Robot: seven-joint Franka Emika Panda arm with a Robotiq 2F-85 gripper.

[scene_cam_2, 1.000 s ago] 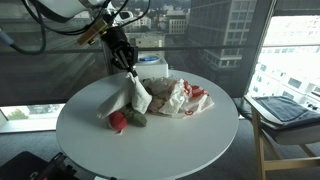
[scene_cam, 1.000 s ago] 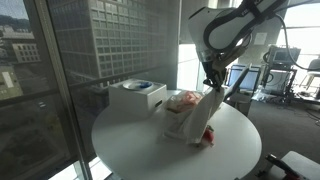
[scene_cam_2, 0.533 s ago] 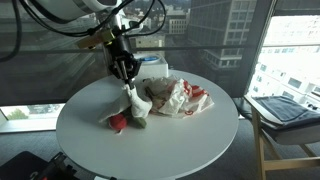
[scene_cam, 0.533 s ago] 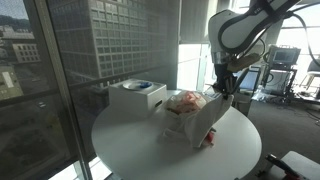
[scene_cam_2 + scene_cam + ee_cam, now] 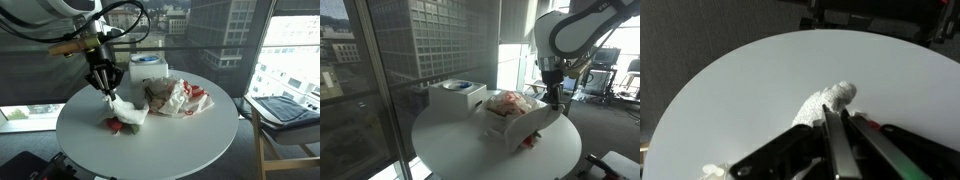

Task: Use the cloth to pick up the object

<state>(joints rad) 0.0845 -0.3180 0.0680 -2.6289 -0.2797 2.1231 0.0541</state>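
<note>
My gripper should move down and back toward my base to release the cloth's end, because the bare tabletop [image 5: 92, 130] [image 5: 860, 58] beside the red object is below it on that side.
My gripper [image 5: 553, 101] is shut on one end of a white cloth [image 5: 525, 124] and holds it well above the round white table [image 5: 450, 145]. The cloth slopes down from the jaws and drapes over a small red object [image 5: 530, 141]. In the other exterior view the gripper [image 5: 106, 88] hangs over the table's left side, with the cloth [image 5: 126, 112] lying on the red object [image 5: 115, 126]. In the wrist view the shut jaws [image 5: 836, 113] pinch the cloth [image 5: 825, 101], and a bit of red [image 5: 866, 123] shows beside them.
A crumpled white-and-red bag [image 5: 182, 97] lies near the table's middle, close to the cloth; it also shows in an exterior view [image 5: 506, 101]. A white box [image 5: 457, 95] stands at the table's far edge by the window [image 5: 148, 65]. A chair [image 5: 285, 110] stands beside the table.
My gripper has moved sideways away from the bag and lower, pulling the cloth with it. The cloth hung steeply before; now it lies flatter over the red object.
</note>
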